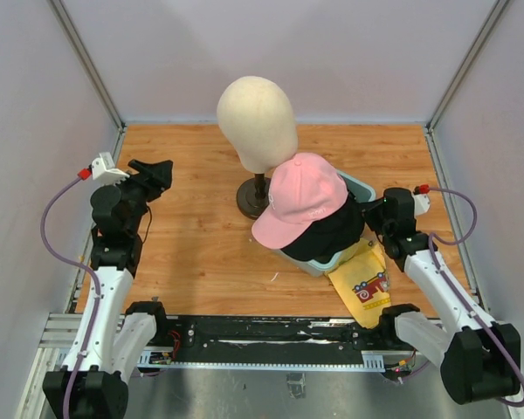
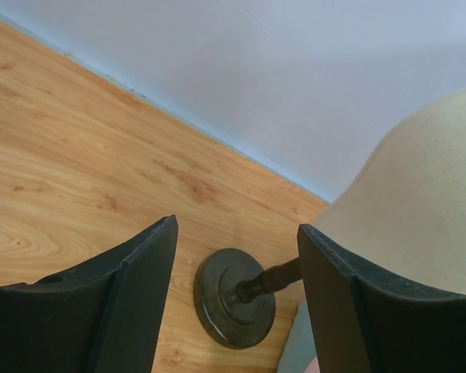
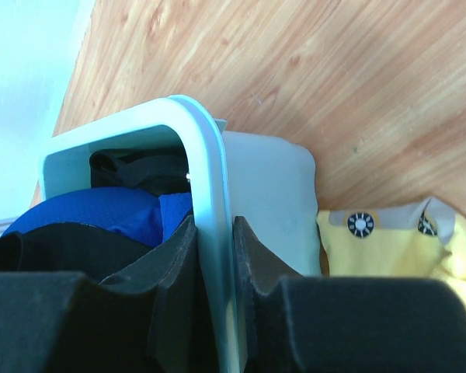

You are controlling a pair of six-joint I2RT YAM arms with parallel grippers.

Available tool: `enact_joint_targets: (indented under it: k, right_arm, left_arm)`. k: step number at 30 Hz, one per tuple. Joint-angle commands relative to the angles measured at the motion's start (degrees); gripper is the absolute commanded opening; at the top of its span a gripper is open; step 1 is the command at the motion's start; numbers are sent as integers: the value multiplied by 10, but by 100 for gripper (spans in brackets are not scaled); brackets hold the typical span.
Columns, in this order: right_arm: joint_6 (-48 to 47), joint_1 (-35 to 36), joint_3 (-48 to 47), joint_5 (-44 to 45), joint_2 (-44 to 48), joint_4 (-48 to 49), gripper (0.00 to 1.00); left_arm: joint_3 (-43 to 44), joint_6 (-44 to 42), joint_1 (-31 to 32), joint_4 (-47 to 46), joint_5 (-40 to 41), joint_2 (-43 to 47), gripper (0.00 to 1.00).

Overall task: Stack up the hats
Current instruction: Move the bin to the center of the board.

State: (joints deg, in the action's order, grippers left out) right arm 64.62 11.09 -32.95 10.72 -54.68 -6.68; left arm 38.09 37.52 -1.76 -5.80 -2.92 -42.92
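Next, my right gripper slides the bin outward onto the bare wood by the far wall (image 1: pixel 386 155) (image 3: pixel 179 58) and releases the bin's rim, since the bin crowds the head's stand.
A pink cap (image 1: pixel 304 199) lies on top of a black cap (image 1: pixel 332 234) in a pale blue bin (image 1: pixel 356 183) right of centre. In the right wrist view a bright blue cap (image 3: pixel 101 210) and dark fabric (image 3: pixel 136 167) lie inside the bin. My right gripper (image 1: pixel 371 214) is shut on the bin's rim (image 3: pixel 206 155), one finger inside and one outside (image 3: pixel 213 224). My left gripper (image 1: pixel 163 172) is open and empty over the left of the table, its jaws wide apart (image 2: pixel 237 227). No tan cap shows.
A cream mannequin head (image 1: pixel 258 122) on a dark stand (image 1: pixel 253 199) stands just behind the bin; the left wrist view shows its head (image 2: pixel 419 210) and base (image 2: pixel 233 299). A yellow printed cloth (image 1: pixel 367 284) lies at the bin's near right (image 3: pixel 396 241). Walls enclose the table.
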Motion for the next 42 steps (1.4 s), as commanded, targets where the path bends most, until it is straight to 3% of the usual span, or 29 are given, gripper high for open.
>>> enact_joint_targets:
  k: [1, 14, 21, 31, 36, 42]
  right_arm:
    - [19, -46, -17, 15, -46, 9, 1]
    - [-33, -156, -94, -98, -183, 67, 1]
    - [-79, -173, -145, -105, -211, 48, 1]
    - [-84, -228, -162, -107, -251, 54, 3]
    - [-85, -243, -190, -122, -297, 62, 9]
    - [-90, -247, -240, -108, -344, 51, 23]
  left_arm:
    - [1, -6, -2, -45, -37, -17, 68]
    - [-9, -17, 5, -117, -74, -82, 68]
    - [-18, 8, 27, -190, -42, -128, 66]
    - [-7, 5, 67, -224, -25, -195, 66]
    - [7, -3, 89, -235, -23, -230, 66]
    - [30, -12, 113, -241, -29, -271, 66]
